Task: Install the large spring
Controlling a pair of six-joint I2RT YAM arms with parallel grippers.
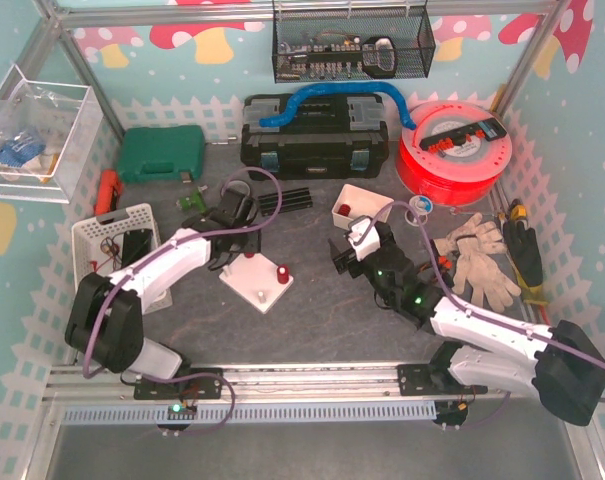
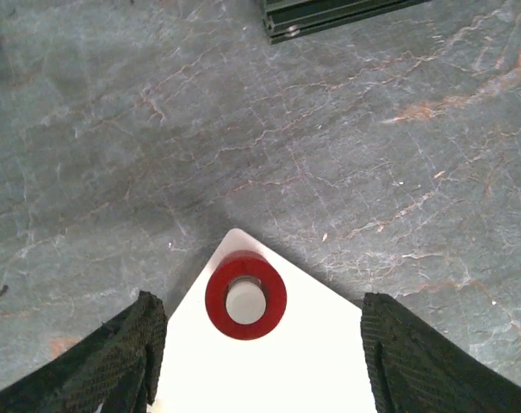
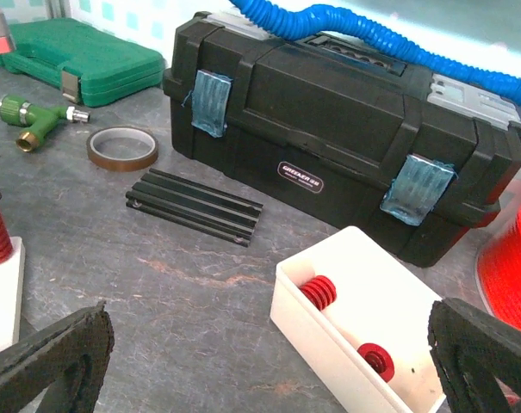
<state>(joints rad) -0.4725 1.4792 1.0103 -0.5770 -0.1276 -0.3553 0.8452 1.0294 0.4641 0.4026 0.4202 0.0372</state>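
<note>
My right gripper will next move outward, tip down and go down onto the end-on red spring, because the spring is below and outward of it between the sides of the box.
A white base plate [image 1: 254, 288] lies mid-table with a red spring [image 1: 281, 272] seated on a white post at its right corner. In the left wrist view another red spring [image 2: 245, 295] rings the post near the plate's [image 2: 277, 370] far corner. My left gripper [image 1: 237, 258] hovers over the plate, open and empty [image 2: 260, 366]. A white box [image 1: 374, 201] holds a red coil spring [image 3: 319, 292] and a second red spring [image 3: 376, 361] seen end-on. My right gripper [image 1: 339, 258] is open and empty [image 3: 269, 370], just short of the box [image 3: 325, 323].
A black toolbox [image 1: 314, 135] with a blue hose stands behind the box, and a red spool [image 1: 454, 150] at the back right. Gloves [image 1: 479, 258] lie at right. A black rail [image 3: 194, 206], tape ring [image 3: 121, 148], green fitting [image 3: 32, 116] and green case [image 1: 160, 153] are to the left.
</note>
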